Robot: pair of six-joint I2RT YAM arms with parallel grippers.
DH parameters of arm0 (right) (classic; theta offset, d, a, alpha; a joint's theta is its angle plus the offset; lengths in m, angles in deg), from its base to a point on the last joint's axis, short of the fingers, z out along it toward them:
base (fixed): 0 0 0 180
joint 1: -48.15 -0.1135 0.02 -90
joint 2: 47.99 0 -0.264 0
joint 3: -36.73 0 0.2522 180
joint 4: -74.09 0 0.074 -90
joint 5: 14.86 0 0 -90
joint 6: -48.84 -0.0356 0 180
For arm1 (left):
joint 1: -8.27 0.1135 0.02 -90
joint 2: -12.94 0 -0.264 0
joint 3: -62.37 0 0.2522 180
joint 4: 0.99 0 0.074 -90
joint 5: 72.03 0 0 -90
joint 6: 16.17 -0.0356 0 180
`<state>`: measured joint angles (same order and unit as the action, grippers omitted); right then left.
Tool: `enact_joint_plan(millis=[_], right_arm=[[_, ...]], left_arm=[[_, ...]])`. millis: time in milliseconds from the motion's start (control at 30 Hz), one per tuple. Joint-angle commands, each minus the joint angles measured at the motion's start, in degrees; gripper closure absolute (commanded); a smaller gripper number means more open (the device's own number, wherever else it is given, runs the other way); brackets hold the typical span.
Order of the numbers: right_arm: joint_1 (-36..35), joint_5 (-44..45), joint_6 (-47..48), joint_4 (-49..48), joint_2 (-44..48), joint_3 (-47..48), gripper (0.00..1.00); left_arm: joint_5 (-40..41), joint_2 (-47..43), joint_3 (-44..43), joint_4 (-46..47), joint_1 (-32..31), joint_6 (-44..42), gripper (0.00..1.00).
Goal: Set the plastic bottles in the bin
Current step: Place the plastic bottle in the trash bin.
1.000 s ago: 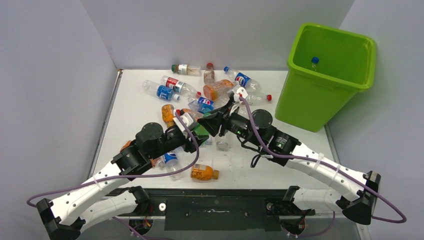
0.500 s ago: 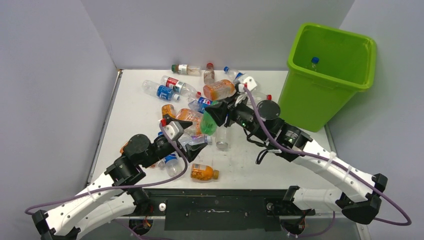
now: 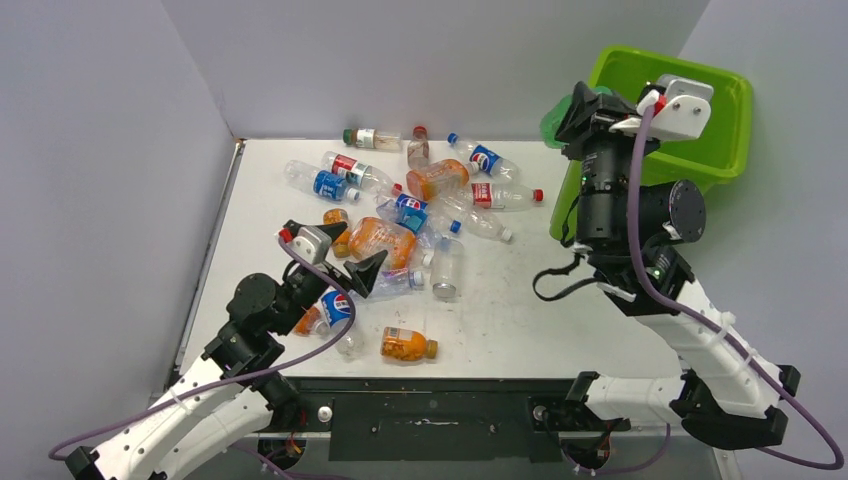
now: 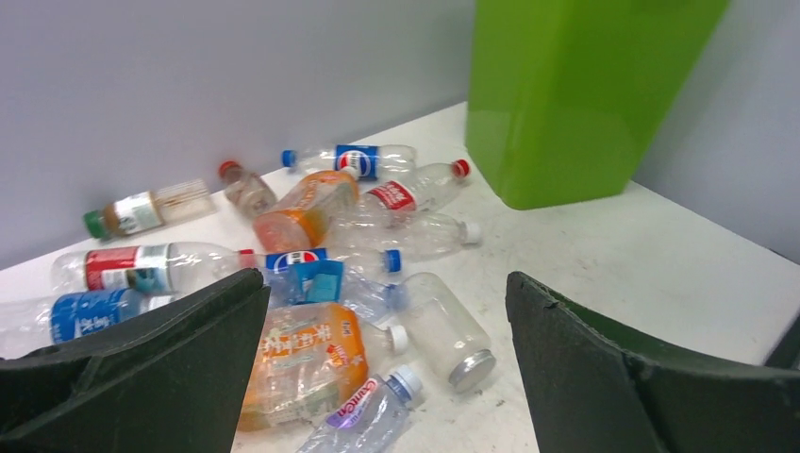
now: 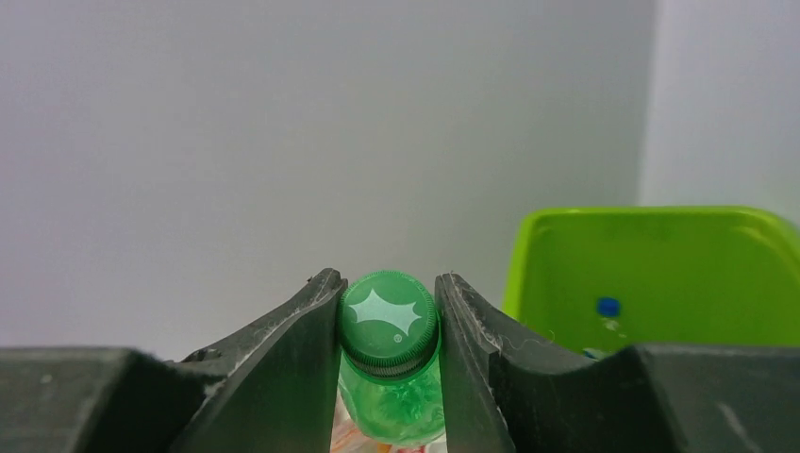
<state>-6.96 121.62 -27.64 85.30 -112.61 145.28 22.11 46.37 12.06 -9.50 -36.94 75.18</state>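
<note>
The green bottle (image 3: 551, 128) is still hanging outside the bin's rim. So my right gripper needs to swing to the right in the top view next, over the bin's opening (image 3: 708, 145), and let go.
My right gripper (image 3: 572, 112) is raised beside the left rim of the lime-green bin (image 3: 738, 110) and is shut on a green bottle (image 3: 551, 128). In the right wrist view both fingers clamp its green cap (image 5: 389, 316), with the bin (image 5: 660, 264) behind to the right. Several plastic bottles lie scattered across the table (image 3: 420, 195). My left gripper (image 3: 335, 252) hovers open over the near left of the pile, beside a crushed orange bottle (image 3: 380, 240). In the left wrist view this gripper (image 4: 385, 283) is wide and empty above that orange bottle (image 4: 302, 354) and a clear one (image 4: 443, 326).
Grey walls enclose the table on the left, back and right. A small orange bottle (image 3: 408, 345) lies near the front edge. A blue-capped bottle (image 5: 608, 306) sits inside the bin. The bin (image 4: 575, 94) stands at the table's far right corner.
The right arm took the green bottle over from the left gripper and swung it up to the bin's left rim. The left gripper opened wide and drew back towards the near left.
</note>
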Motion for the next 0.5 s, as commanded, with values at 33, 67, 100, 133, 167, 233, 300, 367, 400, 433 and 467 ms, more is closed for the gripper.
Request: enact_joint_plan(millis=[33, 67, 100, 133, 167, 233, 300, 367, 400, 433, 467], right_arm=[[7.0, 16.5, 21.8, -28.3, -5.5, -0.9, 0.95], [10.2, 16.2, 20.1, -29.1, -6.3, -0.4, 0.95], [13.1, 15.7, 18.0, -29.8, -6.7, -0.3, 0.95], [17.7, 15.1, 15.3, -30.4, -7.2, -0.3, 0.95], [21.1, 14.5, 10.4, -29.6, -7.8, 0.4, 0.95], [27.2, 13.8, 3.5, -26.8, -9.7, 2.1, 0.95], [31.8, 12.3, -6.1, -21.3, -10.9, 3.2, 0.95], [34.2, 10.4, -9.4, -21.2, -12.4, 3.4, 0.95], [34.8, 10.6, -7.7, -23.3, -13.8, 3.7, 0.95], [35.4, 11.3, -5.4, -25.3, -15.7, 4.5, 0.95], [36.5, 11.9, -4.4, -25.8, -17.7, 6.0, 0.95]], left_arm=[[2.8, -0.6, 0.7, 5.2, 3.5, 4.8, 0.04], [3.0, -0.6, 0.8, 5.3, 3.4, 4.5, 0.04], [3.1, -0.5, 0.9, 5.2, 3.0, 4.1, 0.04], [3.2, -0.4, 0.8, 4.8, 2.8, 3.7, 0.04], [3.6, -0.2, 0.6, 4.4, 2.5, 3.5, 0.04], [4.1, 0.1, 0.8, 4.3, 2.1, 3.4, 0.04], [4.7, 0.3, 0.8, 4.2, 1.9, 3.4, 0.04], [4.9, 0.2, 0.9, 4.1, 1.6, 3.3, 0.04], [5.0, 0.2, 0.9, 4.1, 1.5, 3.2, 0.04], [5.1, 0.0, 1.0, 4.1, 1.5, 3.1, 0.04], [5.4, 0.0, 1.0, 4.1, 1.4, 3.0, 0.04]])
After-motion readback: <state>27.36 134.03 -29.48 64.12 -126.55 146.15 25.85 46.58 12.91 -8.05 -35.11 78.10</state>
